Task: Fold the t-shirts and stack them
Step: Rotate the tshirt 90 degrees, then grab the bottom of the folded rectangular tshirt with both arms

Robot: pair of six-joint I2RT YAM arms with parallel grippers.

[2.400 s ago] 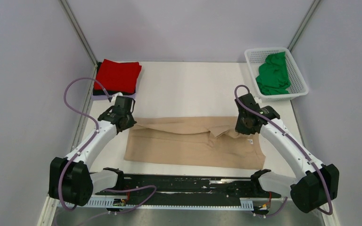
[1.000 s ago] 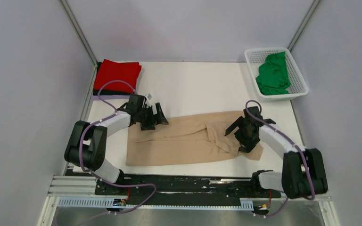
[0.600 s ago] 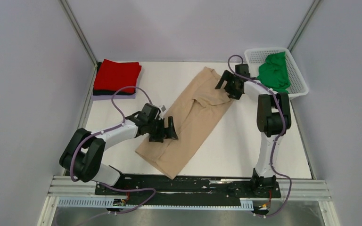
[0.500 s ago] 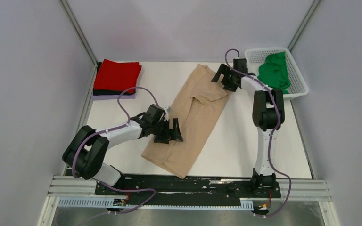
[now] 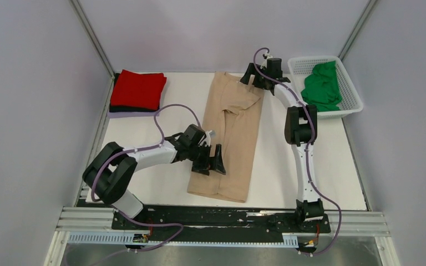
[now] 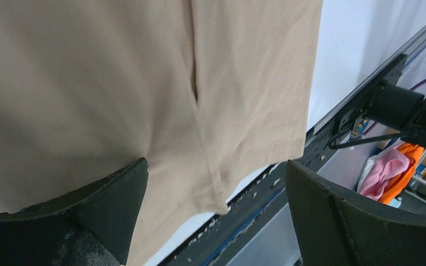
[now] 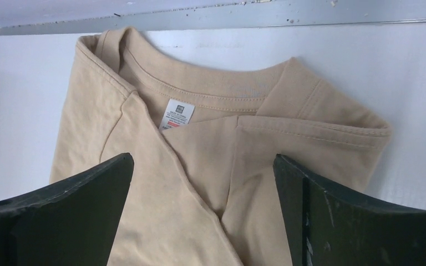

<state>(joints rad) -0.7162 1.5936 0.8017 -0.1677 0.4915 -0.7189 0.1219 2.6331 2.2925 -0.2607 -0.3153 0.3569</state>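
The tan t-shirt's hem corner lies below and back to the left in the top view, so the left gripper should next lower its fingers that way to close.
A tan t-shirt [image 5: 230, 138] lies as a long folded strip running from the table's back to its front. Its collar and white label [image 7: 177, 114] are at the far end. My right gripper [image 5: 255, 79] is open over that collar end, with its fingers [image 7: 61, 213] spread across the cloth and nothing between them. Over the strip's near left edge my left gripper [image 5: 209, 164] is also open, and the hem corner [image 6: 222, 208] shows between its jaws. A red folded t-shirt [image 5: 138, 88] rests on a dark one [image 5: 125, 108] at the back left. A green t-shirt [image 5: 321, 86] sits crumpled in the basket.
The white lattice basket [image 5: 350, 106] stands at the back right corner. A black rail [image 5: 222, 217] runs along the table's near edge, and it is also visible beyond the hem [image 6: 344, 119]. Grey walls enclose the table on three sides.
The tan shirt has swung from lying across the table to lying lengthwise. The right arm moved to the back with the collar end. The left gripper moved toward the near hem.
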